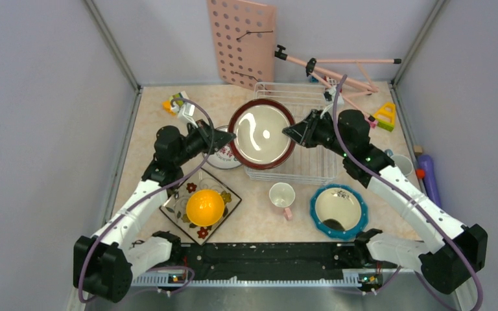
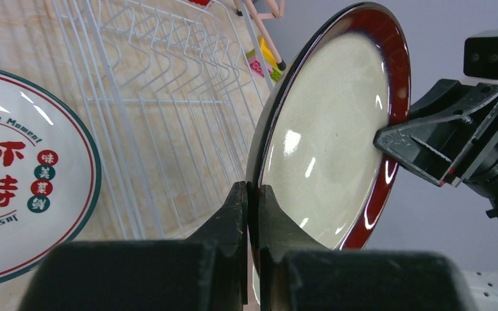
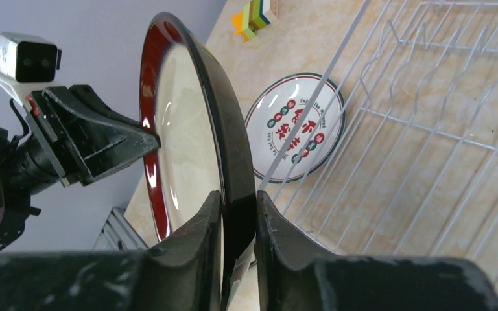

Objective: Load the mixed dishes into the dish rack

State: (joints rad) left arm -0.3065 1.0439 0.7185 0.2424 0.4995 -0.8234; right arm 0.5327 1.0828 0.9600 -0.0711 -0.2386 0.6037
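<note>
I will next turn my right gripper outward and down to release the plate at the rack's corner by the pink stand, which is outward and below my gripper.
The brown-rimmed round plate (image 1: 261, 134) hangs roughly flat over the white wire dish rack (image 1: 298, 97). My left gripper (image 1: 229, 136) is shut on its left rim, the fingers pinched tight on the edge (image 2: 251, 188). My right gripper (image 1: 290, 131) is on the opposite rim, with both fingers against the dark edge (image 3: 238, 197). Nearer the front, the yellow-orange bowl (image 1: 205, 207) sits on the square floral plate (image 1: 228, 194). The pink cup (image 1: 282, 195) and the teal dotted dish (image 1: 338, 208) stand in front of the rack.
A white plate with red lettering (image 1: 224, 157) lies on the table left of the rack, under my left gripper. A pink pegboard (image 1: 241, 42) and a pink stand (image 1: 337, 68) are behind the rack. Toy blocks (image 1: 384, 115) and a purple object (image 1: 431, 178) are at the right.
</note>
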